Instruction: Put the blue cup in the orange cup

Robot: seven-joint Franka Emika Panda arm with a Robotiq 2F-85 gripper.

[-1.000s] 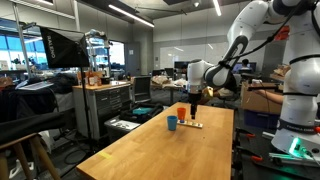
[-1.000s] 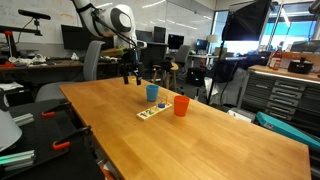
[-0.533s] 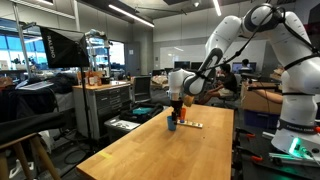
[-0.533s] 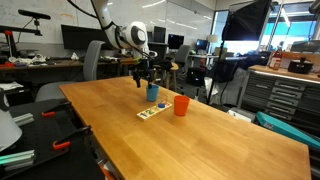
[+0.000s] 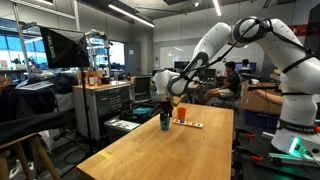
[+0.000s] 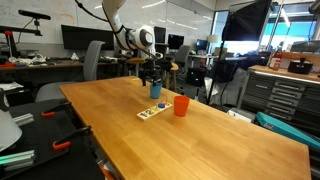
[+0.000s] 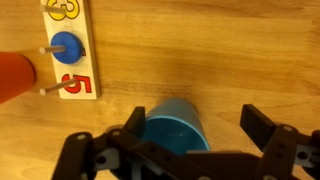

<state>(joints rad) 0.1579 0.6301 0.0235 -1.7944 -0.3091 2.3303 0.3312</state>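
My gripper is above the blue cup, which lies below, between its open fingers. It will move down next onto the side of the blue cup's rim farthest from the orange cup and close there.
The blue cup stands upright on the wooden table. In the wrist view the blue cup sits between my open gripper's fingers, close to the left finger, with a gap to the right one. The gripper is lowered around the cup, and in the exterior views the cup shows below the gripper. The orange cup stands upright a short way off. It also shows in an exterior view and at the left edge of the wrist view.
A flat wooden number board with pegs and a blue disc lies between the cups, near the middle of the table. Benches, monitors and chairs surround the table. A person sits behind.
The arm has swung across the table to the blue cup and lowered, so the open fingers now sit around it. The blue cup has shifted a little away from the orange cup, which has not moved.
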